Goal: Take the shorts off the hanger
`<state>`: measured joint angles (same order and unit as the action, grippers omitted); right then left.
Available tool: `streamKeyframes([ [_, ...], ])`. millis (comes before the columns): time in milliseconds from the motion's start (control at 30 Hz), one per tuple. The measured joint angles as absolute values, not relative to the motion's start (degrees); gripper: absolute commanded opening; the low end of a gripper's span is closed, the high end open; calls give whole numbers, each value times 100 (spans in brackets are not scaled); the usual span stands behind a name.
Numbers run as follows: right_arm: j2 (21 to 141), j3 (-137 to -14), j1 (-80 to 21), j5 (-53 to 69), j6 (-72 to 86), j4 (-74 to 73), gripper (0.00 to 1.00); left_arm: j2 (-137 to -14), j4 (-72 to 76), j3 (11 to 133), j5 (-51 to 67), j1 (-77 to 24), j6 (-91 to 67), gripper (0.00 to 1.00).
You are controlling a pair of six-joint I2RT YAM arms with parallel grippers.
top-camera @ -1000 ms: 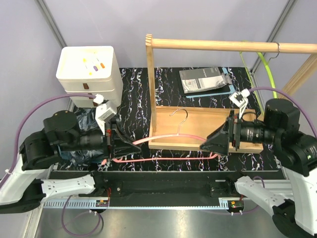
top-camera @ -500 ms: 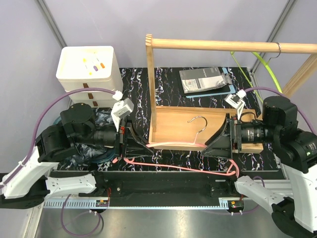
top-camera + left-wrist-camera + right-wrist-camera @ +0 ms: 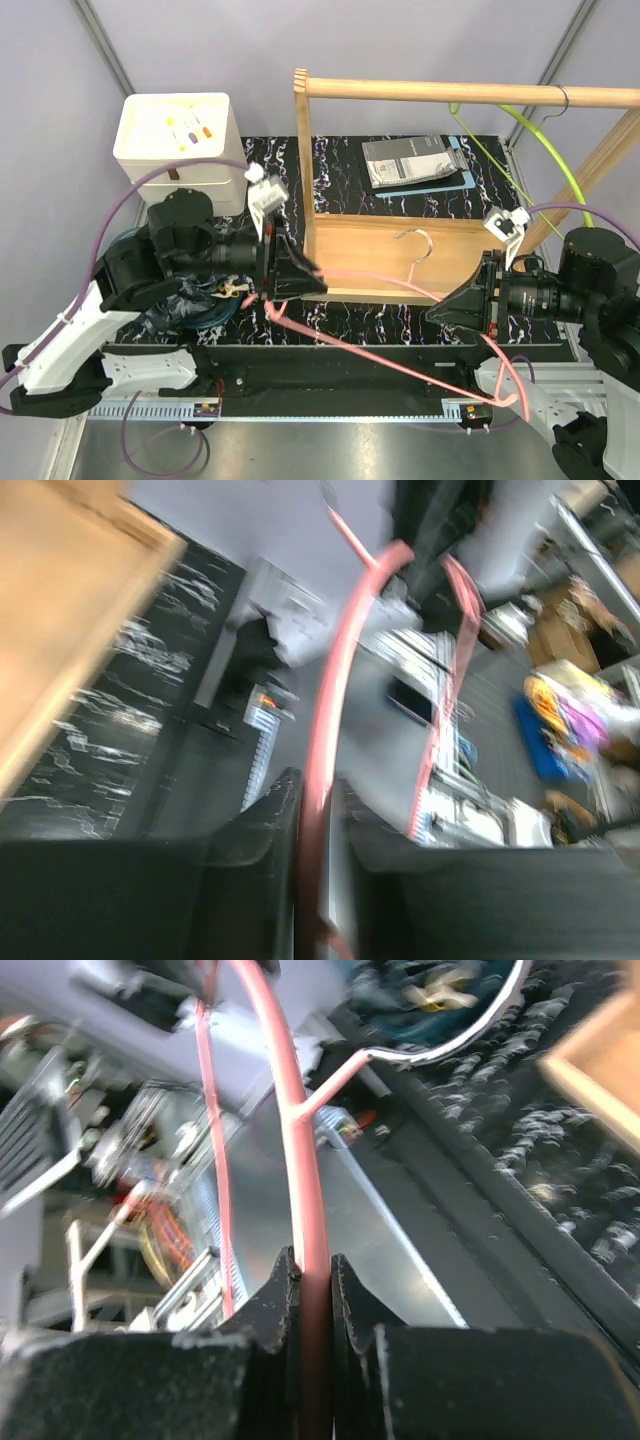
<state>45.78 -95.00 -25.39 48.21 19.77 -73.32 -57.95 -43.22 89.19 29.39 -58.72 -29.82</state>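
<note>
My right gripper next lifts up and outward, sets the pink hanger's metal hook (image 3: 415,245) over the bar (image 3: 524,95) beside the green hanger and lets go, since the pink hanger is bare.
A pink hanger (image 3: 380,345) with a metal hook (image 3: 415,245) slants across the table's front between my two grippers; no cloth hangs on it. My right gripper (image 3: 432,312) (image 3: 312,1265) is shut on one pink bar of the hanger (image 3: 290,1120). My left gripper (image 3: 318,278) (image 3: 318,792) has the same bar (image 3: 335,670) between its jaws, which stand slightly apart with a thin gap on one side. The shorts (image 3: 175,305) lie as a dark, blue-tinged heap on the table at the left, partly hidden under my left arm.
A wooden rack stands behind, its base board (image 3: 370,245) just beyond the hanger and its rail (image 3: 450,92) above. A green hanger (image 3: 535,150) hangs on the rail. White drawer boxes (image 3: 175,140) stand at the back left; a grey packet (image 3: 410,160) lies at the back.
My right gripper has shut on the hanger and pulled back to the right. The left gripper has moved right and loosened. The hanger has tilted, its lower end swinging past the near edge.
</note>
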Motion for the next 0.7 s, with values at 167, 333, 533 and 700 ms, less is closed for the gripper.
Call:
streamKeyframes([
  [167,4602,-9935,-2517,3039,2010,-7776,0,-6128,-4545,9660,1149,-5655,-2910,95],
  [333,4556,-10311,-2508,1490,2067,-7918,0,-5896,-4860,9885,-285,-5645,-2827,97],
  [533,4504,-10816,-2506,349,2213,-7979,0,-5468,-5050,9721,-956,-5640,-2788,97],
  [700,4617,-11034,-2506,3,2320,-7848,0,-5413,-5111,9548,-1011,-5640,-2808,97],
])
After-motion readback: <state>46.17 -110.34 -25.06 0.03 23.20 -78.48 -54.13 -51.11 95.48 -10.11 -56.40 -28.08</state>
